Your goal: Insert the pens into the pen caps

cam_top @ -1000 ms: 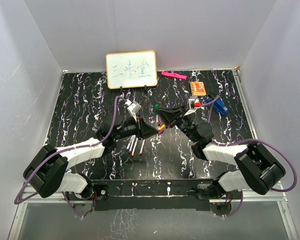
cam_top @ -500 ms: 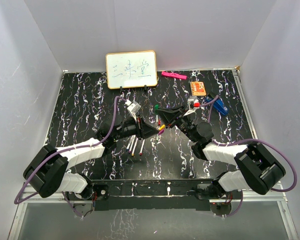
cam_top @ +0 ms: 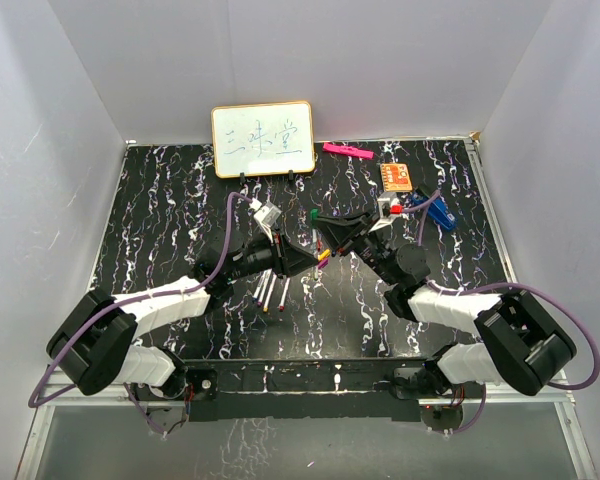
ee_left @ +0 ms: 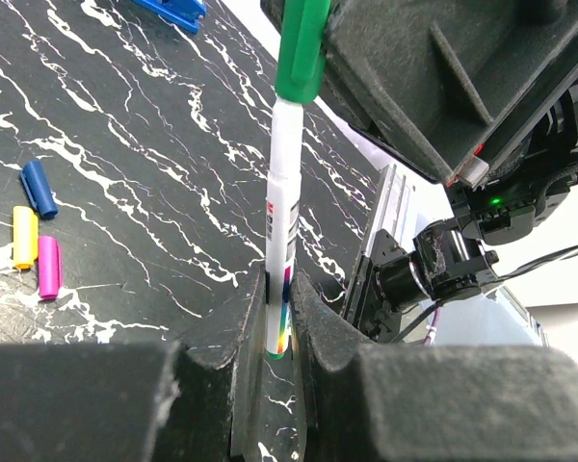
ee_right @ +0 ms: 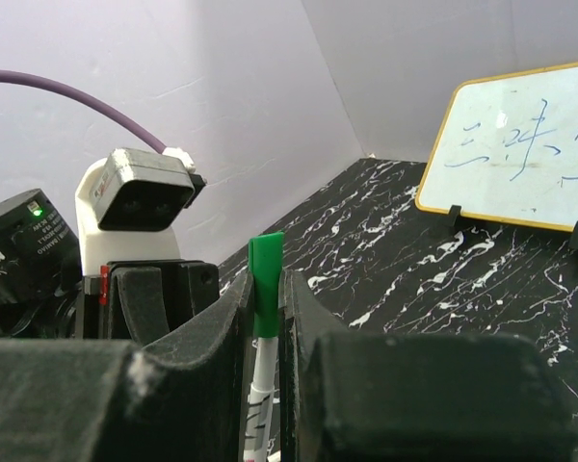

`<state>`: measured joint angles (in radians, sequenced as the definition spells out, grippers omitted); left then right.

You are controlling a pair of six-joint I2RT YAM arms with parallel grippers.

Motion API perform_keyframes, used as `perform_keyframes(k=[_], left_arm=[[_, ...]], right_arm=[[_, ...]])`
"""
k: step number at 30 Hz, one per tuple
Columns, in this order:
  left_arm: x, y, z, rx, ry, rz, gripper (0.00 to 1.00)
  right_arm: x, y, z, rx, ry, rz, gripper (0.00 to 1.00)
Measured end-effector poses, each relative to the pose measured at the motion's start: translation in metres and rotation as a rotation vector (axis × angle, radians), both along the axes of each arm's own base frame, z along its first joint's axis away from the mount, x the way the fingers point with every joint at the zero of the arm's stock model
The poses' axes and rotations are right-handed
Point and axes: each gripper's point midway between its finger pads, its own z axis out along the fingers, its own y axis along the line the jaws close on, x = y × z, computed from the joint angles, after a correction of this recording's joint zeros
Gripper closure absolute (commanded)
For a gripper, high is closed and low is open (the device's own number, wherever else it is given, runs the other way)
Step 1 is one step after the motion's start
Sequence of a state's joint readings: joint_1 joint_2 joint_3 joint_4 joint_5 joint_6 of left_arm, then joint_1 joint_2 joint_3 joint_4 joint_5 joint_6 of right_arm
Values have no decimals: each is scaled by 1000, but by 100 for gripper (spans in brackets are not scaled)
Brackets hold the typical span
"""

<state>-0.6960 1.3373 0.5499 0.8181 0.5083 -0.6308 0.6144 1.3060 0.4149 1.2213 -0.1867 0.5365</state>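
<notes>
The pen has its green cap on, so my left gripper will come down to the left in the top view and let go of the pen on the table past the loose pens.
My left gripper is shut on the lower end of a white-barrelled pen and holds it upright above the table. A green pen cap sits on the pen's top end. My right gripper is shut on that green cap, with the pen barrel hanging below it. In the top view the two grippers meet at mid-table, left and right. Loose blue, yellow and purple caps lie on the table. Several other pens lie below the left gripper.
A small whiteboard stands at the back. A flat pink bar, an orange card and a blue clip lie at the back right. The table is black marble-patterned with white walls around.
The right forearm has shifted slightly. Both grippers stay joined at the pen and the green cap.
</notes>
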Motion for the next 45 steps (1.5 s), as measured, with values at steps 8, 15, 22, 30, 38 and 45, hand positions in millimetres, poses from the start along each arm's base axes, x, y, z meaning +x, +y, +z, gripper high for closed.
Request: perform_keyframes(k=[8,15,22,30,38,45], left_arm=[[2,0,-1,5,-3,4,100],[6,-2,0,10,-9,13,100],[13,-1,4,9,-28,53,100],[21,2,7,22,-66,101,100],[29,6,8,29,-77,142,100],[36,13,4,39,-62,164,100]], right_arm=[[1,1,-14,-31,42,2,100],[-1,1,-19,-38,52,4,100],[0,1,-22,-47,64,4,100],[6,4,-21,-62,86,0,100],[13,5,-30,-87,117,-16,100],[18,7,-39,-83,141,-48,100]])
